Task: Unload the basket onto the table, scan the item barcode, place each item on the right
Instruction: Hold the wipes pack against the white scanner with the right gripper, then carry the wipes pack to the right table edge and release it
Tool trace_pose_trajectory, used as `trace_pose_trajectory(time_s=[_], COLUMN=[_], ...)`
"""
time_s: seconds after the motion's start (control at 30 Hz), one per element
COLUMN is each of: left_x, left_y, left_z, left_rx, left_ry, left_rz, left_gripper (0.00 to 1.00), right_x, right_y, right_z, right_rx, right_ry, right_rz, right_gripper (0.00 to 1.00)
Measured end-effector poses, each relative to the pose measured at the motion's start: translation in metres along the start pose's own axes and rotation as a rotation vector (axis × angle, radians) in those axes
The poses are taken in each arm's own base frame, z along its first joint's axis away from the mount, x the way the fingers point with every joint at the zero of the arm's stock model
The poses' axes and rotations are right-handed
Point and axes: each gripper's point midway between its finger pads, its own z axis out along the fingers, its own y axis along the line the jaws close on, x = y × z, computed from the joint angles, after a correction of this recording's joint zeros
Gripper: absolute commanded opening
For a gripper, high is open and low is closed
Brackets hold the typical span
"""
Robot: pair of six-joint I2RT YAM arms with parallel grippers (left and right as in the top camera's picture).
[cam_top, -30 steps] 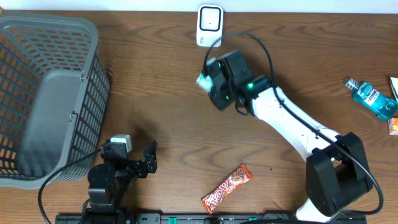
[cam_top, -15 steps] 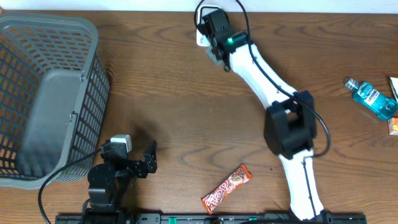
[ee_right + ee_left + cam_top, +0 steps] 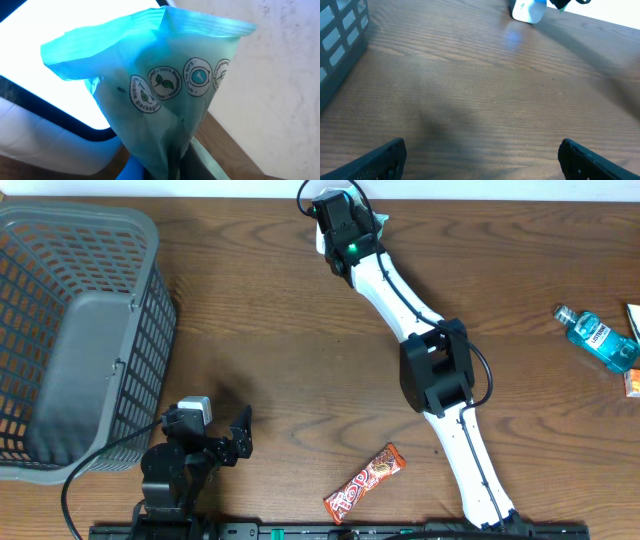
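The tabletop by the mouthwash bottle's cap (image 3: 549, 330) is bare, so I will move my right gripper to the right in the overhead view, lower it and let go of the pouch.
My right gripper (image 3: 356, 212) is stretched to the back edge of the table and is shut on a teal plastic pouch (image 3: 170, 100). The pouch has round eco-label prints and hangs pinched at its lower end. It sits right in front of the white barcode scanner (image 3: 45, 145), whose window (image 3: 60, 55) glows bright. From overhead the scanner (image 3: 322, 238) is mostly hidden under the gripper. In the left wrist view the scanner (image 3: 527, 10) shows far off. My left gripper (image 3: 228, 442) rests open near the front left, and nothing lies between its fingertips (image 3: 375, 162).
A grey mesh basket (image 3: 60, 330) fills the left side. A red candy bar (image 3: 365, 480) lies near the front edge. A blue mouthwash bottle (image 3: 598, 338) and an orange packet (image 3: 632, 382) sit at the far right.
My right arm has swung from mid-table to the back edge, carrying the pouch over the scanner. The left arm has not moved.
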Motion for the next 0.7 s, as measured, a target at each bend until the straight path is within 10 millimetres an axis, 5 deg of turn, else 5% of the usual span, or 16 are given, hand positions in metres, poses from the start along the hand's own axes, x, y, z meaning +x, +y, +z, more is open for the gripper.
trace_pose_trajectory(time_s=[0.23,0.47,0.7], left_x=[0.0,0.0,0.0], left_y=[0.0,0.0,0.0], left_z=[0.0,0.0,0.0], left_rx=[0.0,0.0,0.0], left_ry=[0.0,0.0,0.0], left_rz=[0.0,0.0,0.0], left_gripper=[0.96,0.96,0.97], right_x=[0.016,0.065,0.131], right_y=[-0.006,0.002,-0.052], right_z=[-0.002,-0.02,-0.068], right_rx=[0.038,-0.047,-0.092], right_ry=[0.078,0.27,0.519], right_rz=[-0.041,-0.085,0.031], right_gripper=[0.01,0.01,0.01])
